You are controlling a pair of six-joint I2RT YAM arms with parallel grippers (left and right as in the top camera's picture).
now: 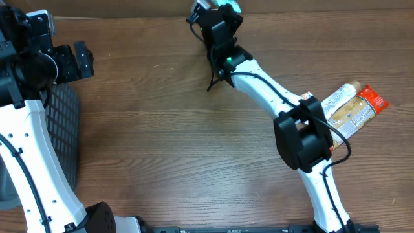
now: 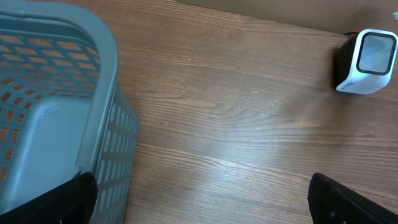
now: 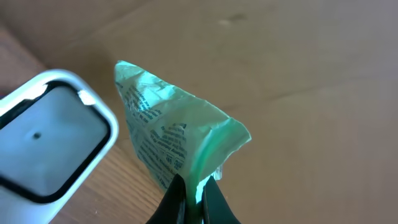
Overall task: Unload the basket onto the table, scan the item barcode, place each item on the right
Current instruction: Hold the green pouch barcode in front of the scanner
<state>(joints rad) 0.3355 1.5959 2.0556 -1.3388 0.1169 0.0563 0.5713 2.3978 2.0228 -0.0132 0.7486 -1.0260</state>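
Note:
Next, my right gripper shifts to the right in the overhead view and down toward the bare wood beside the packaged items, an open spot to release the packet (image 1: 230,5).
My right gripper (image 3: 194,183) is shut on the edge of a crumpled green packet (image 3: 174,130), which hangs above the table at its far edge. Its printed side faces my right wrist camera, with the white barcode scanner (image 3: 50,134) right beside it; I cannot make out a barcode. In the overhead view the packet (image 1: 230,5) and scanner (image 1: 198,6) sit at the top centre, with the right gripper (image 1: 220,16) just below them. My left gripper (image 2: 202,196) stands open over bare wood beside the basket, holding nothing. The scanner (image 2: 367,53) lies far to the right of it.
A grey-blue mesh basket (image 2: 56,112) stands at the table's left edge, also in the overhead view (image 1: 61,129). Two more packaged items (image 1: 352,107), one with a red end, lie at the right. A brown wall runs behind the table's far edge.

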